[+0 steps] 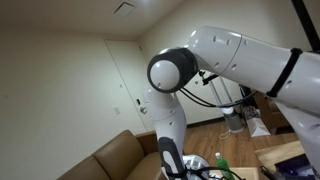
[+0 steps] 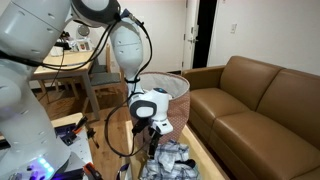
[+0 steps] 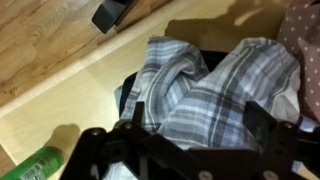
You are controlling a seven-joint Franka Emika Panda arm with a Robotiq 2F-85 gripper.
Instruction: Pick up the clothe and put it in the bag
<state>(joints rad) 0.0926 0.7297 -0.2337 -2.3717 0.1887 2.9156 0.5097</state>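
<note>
My gripper comes down onto the bunched middle of the plaid cloth [image 2: 170, 160] next with its fingers open, because the crumpled folds lie below it between both fingers.
The cloth [image 3: 205, 85] is a crumpled grey-blue plaid piece lying on a light wooden table; it also shows in an exterior view [image 2: 172, 160]. My gripper [image 3: 198, 125] is right over it, open, with one black finger on each side of the bunched fabric. In an exterior view the gripper [image 2: 153, 138] hangs just above the cloth. The bag [image 2: 172, 92] is a pale, dotted, open-topped bag standing behind the gripper; its edge shows at the top right of the wrist view [image 3: 305, 30].
A green bottle [image 3: 35, 165] stands on the table [image 3: 60, 110] near the left finger and shows in an exterior view [image 1: 220, 160]. A brown sofa [image 2: 260, 95] stands beside the table. Desks [image 2: 70, 60] and cables stand behind the arm.
</note>
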